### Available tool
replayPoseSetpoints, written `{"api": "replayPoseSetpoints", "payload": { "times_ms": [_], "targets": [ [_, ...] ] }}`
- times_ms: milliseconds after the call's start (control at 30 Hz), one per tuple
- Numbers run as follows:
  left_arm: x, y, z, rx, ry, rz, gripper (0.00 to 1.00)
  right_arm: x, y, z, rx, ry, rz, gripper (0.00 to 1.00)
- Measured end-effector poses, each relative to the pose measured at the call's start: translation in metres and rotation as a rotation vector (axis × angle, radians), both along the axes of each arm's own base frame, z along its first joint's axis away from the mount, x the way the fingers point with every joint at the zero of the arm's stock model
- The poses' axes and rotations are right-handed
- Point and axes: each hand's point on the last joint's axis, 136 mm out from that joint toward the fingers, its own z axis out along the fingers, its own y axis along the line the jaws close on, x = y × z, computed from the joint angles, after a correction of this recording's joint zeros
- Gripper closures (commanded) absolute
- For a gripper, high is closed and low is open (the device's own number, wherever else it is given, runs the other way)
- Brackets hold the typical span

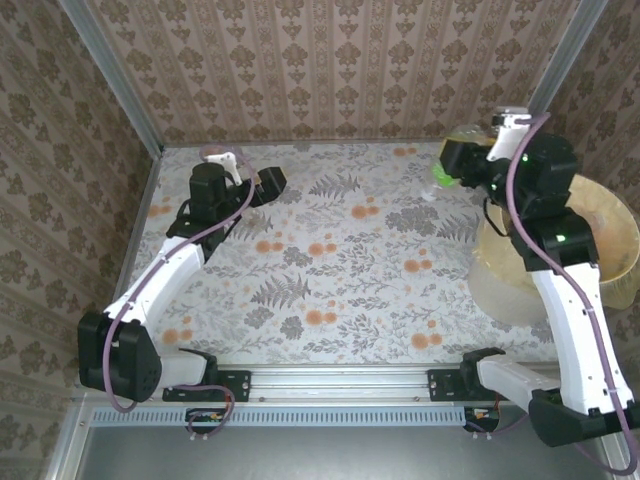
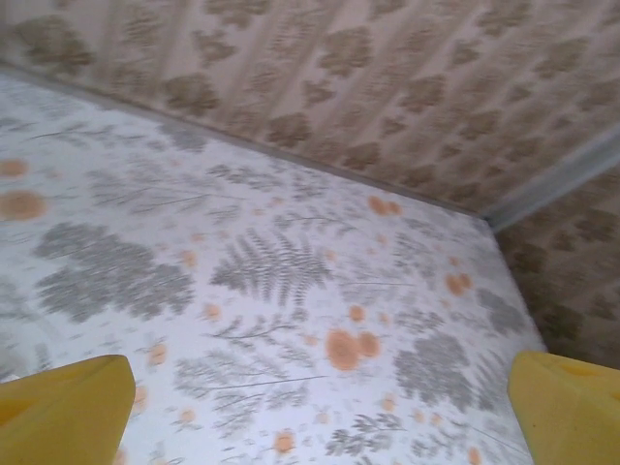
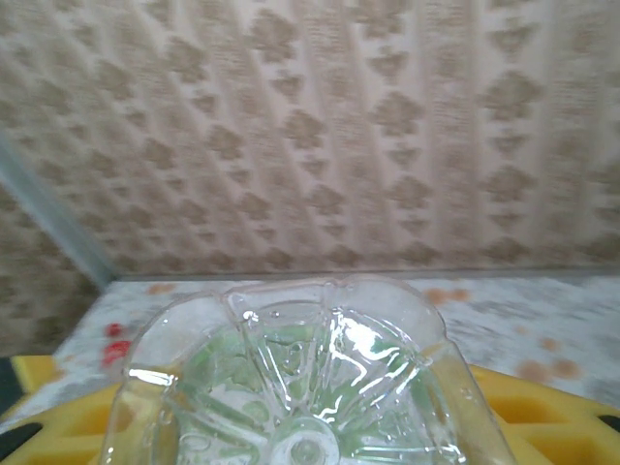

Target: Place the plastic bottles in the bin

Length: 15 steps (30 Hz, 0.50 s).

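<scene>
The robot's right gripper will swing sideways over the bin's opening (image 1: 604,222) and release the bottle (image 1: 443,176), because the bottle still hangs over the tablecloth beside the bin.
A clear plastic bottle with a green label (image 3: 300,383) sits base-first between the yellow fingers (image 3: 547,417) of my right gripper (image 3: 310,426), which is shut on it. From above, that bottle (image 1: 443,176) hangs in my right gripper (image 1: 456,160) over the table's back right, just left of the bin (image 1: 612,214), a round bin lined with a pale yellow bag. My left gripper (image 1: 268,184) is at the back left of the table. Its yellow fingers (image 2: 63,412) stand wide apart, and my left gripper (image 2: 320,431) is open with bare tablecloth between them.
The table wears a floral cloth (image 1: 340,260) with grey ferns and orange dots. Patterned walls (image 1: 330,70) close in the back and both sides. The right arm's links (image 1: 570,300) pass over the bin's near side.
</scene>
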Motion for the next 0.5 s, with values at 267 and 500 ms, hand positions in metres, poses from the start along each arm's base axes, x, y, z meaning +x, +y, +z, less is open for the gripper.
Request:
{"api": "replayPoseSetpoints", "payload": {
  "times_ms": [267, 500],
  "targets": [
    [0.003, 0.054, -0.038, 0.087, 0.149, 0.237, 0.00, -0.054, -0.121, 0.017, -0.193, 0.115, -0.495, 0.59],
    [0.003, 0.080, -0.059, 0.118, 0.226, 0.351, 0.00, -0.066, -0.171, -0.030, -0.258, 0.424, -0.636, 0.55]
  ]
}}
